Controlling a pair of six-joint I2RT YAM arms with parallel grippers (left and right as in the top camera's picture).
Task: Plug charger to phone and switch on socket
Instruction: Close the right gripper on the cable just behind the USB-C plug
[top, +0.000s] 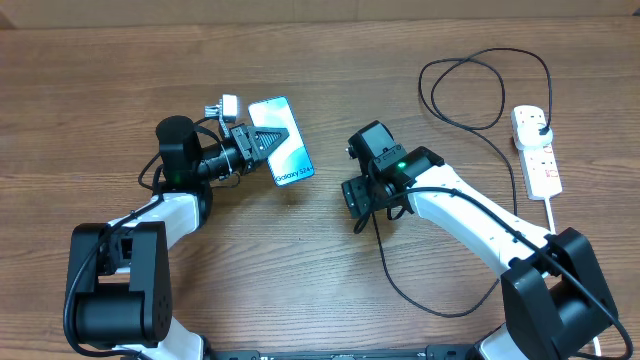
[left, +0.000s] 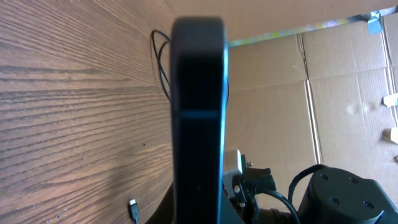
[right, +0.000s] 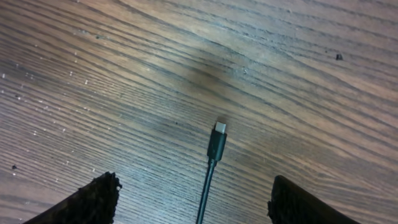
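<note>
The charger cable should come between the fingers of my right gripper next, as I lower them on both sides of it just behind the connector.
The phone (top: 283, 153), screen lit with "Galaxy" text, is held in my left gripper (top: 262, 146), which is shut on its near end. In the left wrist view the phone (left: 198, 118) shows edge-on as a dark bar. The charger cable (top: 400, 270) runs from its white plug in the socket (top: 537, 150) in loops across the table. Its metal-tipped connector (right: 217, 139) lies flat on the wood between the open fingers of my right gripper (right: 193, 199), which hovers above it. The connector also shows in the left wrist view (left: 133, 210).
The socket's thick white cord (top: 553, 212) runs toward the front right. Black cable loops (top: 465, 90) lie at the back right. Cardboard walls (left: 323, 93) stand behind the table.
</note>
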